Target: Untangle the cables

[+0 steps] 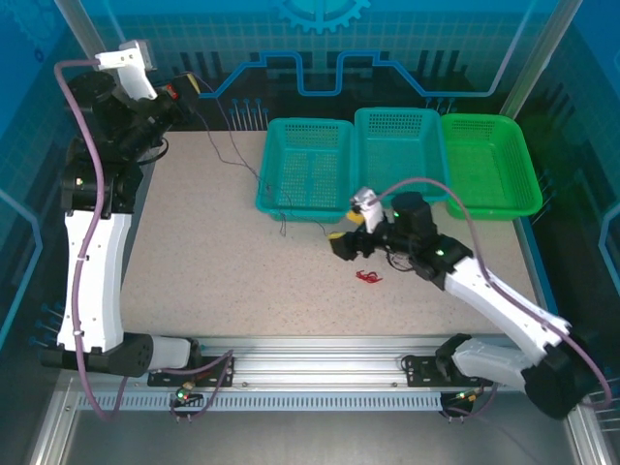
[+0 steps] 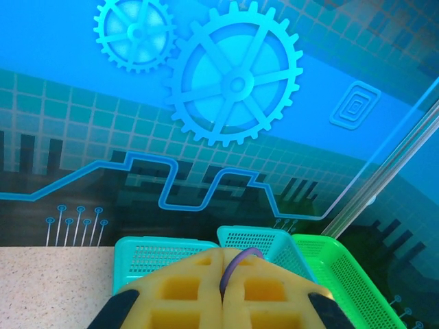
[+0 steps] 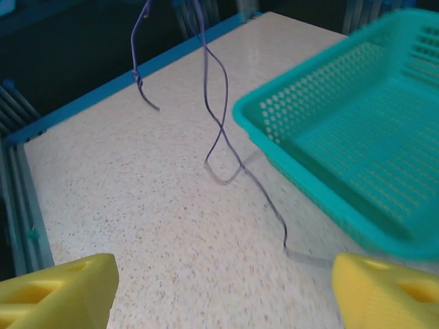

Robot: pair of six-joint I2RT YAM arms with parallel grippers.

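Observation:
The piece of cable [image 1: 256, 175] [image 3: 221, 127] hangs outward of the right gripper's open fingers beside the teal basket's corner, so the right gripper needs to move outward and toward the left gripper onto it.
My left gripper [image 1: 189, 85] is raised at the table's far left corner, shut on a thin purple-dark cable [image 2: 233, 264] that loops out between its yellow fingers [image 2: 185, 288]. That cable [image 1: 254, 174] hangs down and trails across the table to the front of the left teal basket. In the right wrist view it [image 3: 218, 130] dangles in two strands, and its loose end lies on the table. My right gripper [image 1: 346, 231] hovers low near that end, open with nothing between its fingers [image 3: 62, 291]. A small red cable [image 1: 368, 277] lies on the table just in front of the right gripper.
Three baskets stand in a row at the back: a teal one [image 1: 305, 170], another teal one [image 1: 399, 145] and a green one [image 1: 489, 160]. The left teal basket's corner [image 3: 329, 137] sits close to my right gripper. Blue walls enclose the table.

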